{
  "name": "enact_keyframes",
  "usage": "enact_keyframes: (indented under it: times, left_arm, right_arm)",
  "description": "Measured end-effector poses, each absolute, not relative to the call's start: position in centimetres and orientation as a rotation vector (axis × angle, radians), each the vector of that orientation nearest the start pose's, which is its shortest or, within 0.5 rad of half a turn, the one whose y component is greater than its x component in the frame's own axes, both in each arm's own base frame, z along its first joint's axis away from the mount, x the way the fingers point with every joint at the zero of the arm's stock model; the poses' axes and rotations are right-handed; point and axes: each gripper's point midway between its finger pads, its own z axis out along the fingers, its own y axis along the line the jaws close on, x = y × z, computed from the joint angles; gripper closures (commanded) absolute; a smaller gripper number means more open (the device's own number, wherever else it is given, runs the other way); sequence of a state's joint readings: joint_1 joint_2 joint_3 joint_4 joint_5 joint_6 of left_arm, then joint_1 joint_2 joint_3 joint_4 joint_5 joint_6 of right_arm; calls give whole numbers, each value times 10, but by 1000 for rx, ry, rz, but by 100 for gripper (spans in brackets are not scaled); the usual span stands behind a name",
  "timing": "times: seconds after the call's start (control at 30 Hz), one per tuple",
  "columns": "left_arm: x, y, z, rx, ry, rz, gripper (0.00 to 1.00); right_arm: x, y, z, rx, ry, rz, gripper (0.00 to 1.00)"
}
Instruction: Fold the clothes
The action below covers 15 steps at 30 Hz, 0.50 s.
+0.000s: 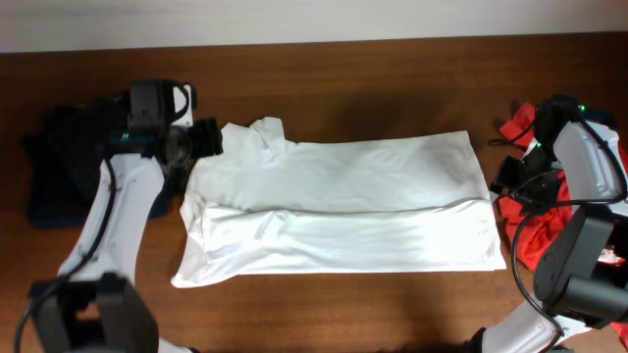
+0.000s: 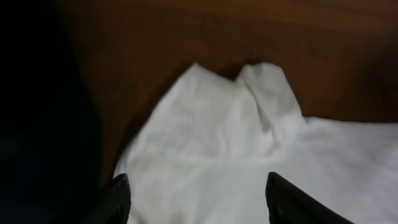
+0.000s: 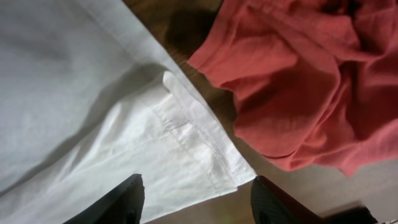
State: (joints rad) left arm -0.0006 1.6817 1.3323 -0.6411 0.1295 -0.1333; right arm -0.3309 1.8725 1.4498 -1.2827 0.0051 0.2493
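Next, my left gripper will move outward and down onto the shirt's far collar-end corner (image 1: 230, 131) (image 2: 177, 96), since that corner lies outward of and below its open fingers.
A white shirt (image 1: 343, 201) lies across the middle of the table, its lower half folded up lengthwise. My left gripper (image 1: 201, 140) is open at the shirt's collar end; in the left wrist view its fingers (image 2: 196, 196) straddle white cloth (image 2: 236, 124) without holding it. My right gripper (image 1: 510, 181) is open at the shirt's hem end; in the right wrist view its fingers (image 3: 196, 199) hang over the hem corner (image 3: 186, 143), empty.
A red garment (image 1: 549, 211) is heaped at the right edge under the right arm, also in the right wrist view (image 3: 298, 74). A dark garment (image 1: 59, 167) lies at the far left. Bare wood runs along the back and front edges.
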Motion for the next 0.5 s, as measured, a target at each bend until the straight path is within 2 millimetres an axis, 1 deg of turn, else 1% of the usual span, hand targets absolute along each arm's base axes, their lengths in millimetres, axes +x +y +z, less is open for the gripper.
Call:
enact_keyframes:
  times: [0.03, 0.07, 0.1, 0.2, 0.23, 0.3, 0.33, 0.37, 0.4, 0.43, 0.47, 0.5]
  left_arm:
    - [450, -23, 139, -97, 2556, -212, 31]
    - [463, -23, 129, -80, 2565, -207, 31]
    - [472, -22, 119, -69, 2576, -202, 31]
    - [493, -22, 80, -44, 2630, -186, 31]
    - [503, -21, 65, -36, 2639, -183, 32]
    - [512, -21, 46, -25, 2649, -180, 31]
    - [517, -21, 31, -20, 2657, -179, 32]
    - [516, -21, 24, -20, 2669, -178, 32]
    - [516, -21, 13, -21, 2683, -179, 37]
    - [519, -21, 10, -15, 2678, -175, 48]
    - [520, -22, 9, -12, 2679, -178, 56]
    - [520, -21, 7, -6, 2683, -173, 72]
  right_arm:
    - [297, -101, 76, 927, 3142, 4, 41]
    - [297, -100, 76, 921, 3144, 5, 41]
    - [297, -99, 76, 911, 3147, 6, 41]
    - [299, -96, 76, 892, 3152, 17, 41]
    - [299, -95, 76, 889, 3153, 17, 41]
    - [299, -95, 76, 888, 3154, 21, 40]
    - [299, -95, 76, 886, 3153, 23, 40]
    - [299, -95, 76, 887, 3153, 23, 40]
    - [299, -95, 76, 887, 3153, 23, 40]
    - [299, -95, 76, 887, 3153, 24, 40]
    - [299, -94, 76, 887, 3153, 27, 40]
    - [299, -94, 76, 888, 3152, 29, 40]
